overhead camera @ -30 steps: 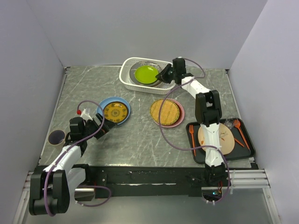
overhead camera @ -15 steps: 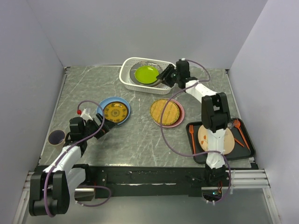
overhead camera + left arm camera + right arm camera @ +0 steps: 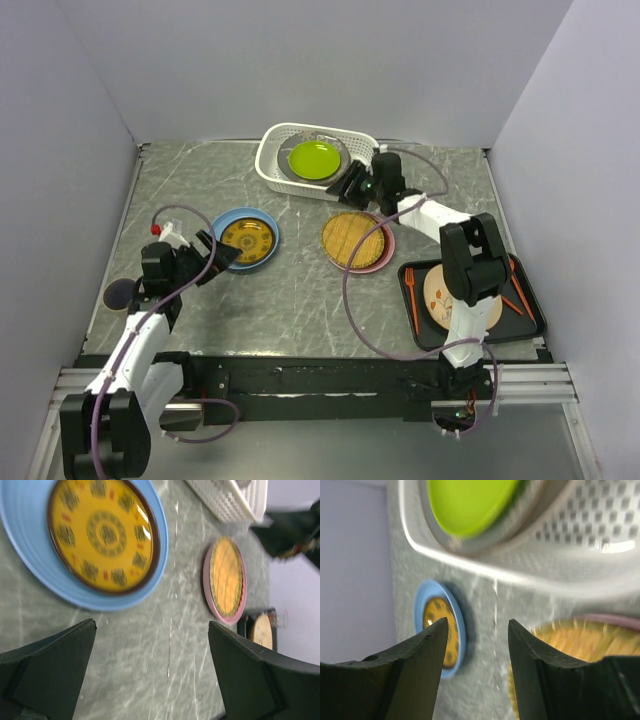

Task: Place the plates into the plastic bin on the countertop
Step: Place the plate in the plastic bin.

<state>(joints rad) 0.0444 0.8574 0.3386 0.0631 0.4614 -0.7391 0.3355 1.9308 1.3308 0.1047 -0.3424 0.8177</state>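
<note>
The yellow plate lies uncovered on the blue plate, so I will next bring my left gripper outward and then lower it over the yellow plate's near rim [image 3: 246,264] [image 3: 119,590].
The white plastic bin [image 3: 275,172] stands at the back of the countertop [image 3: 300,290] with a lime green plate [image 3: 314,157] lying on a grey plate inside it. A yellow patterned plate on a blue plate [image 3: 246,240] lies at left. A woven straw plate on a pink plate [image 3: 355,241] lies at centre. A cream plate [image 3: 460,300] sits on the black tray. My left gripper [image 3: 218,257] is open and empty, just left of the blue plate [image 3: 30,555]. My right gripper [image 3: 352,186] is open and empty, between the bin [image 3: 545,545] and the straw plate [image 3: 580,645].
A black tray [image 3: 524,322] at front right holds the cream plate and orange cutlery [image 3: 515,282]. A dark cup [image 3: 120,293] stands at the left edge. Grey walls enclose the countertop on three sides.
My right gripper has pulled back out of the bin and come toward the straw plate, empty. My left arm has shifted slightly back and left.
</note>
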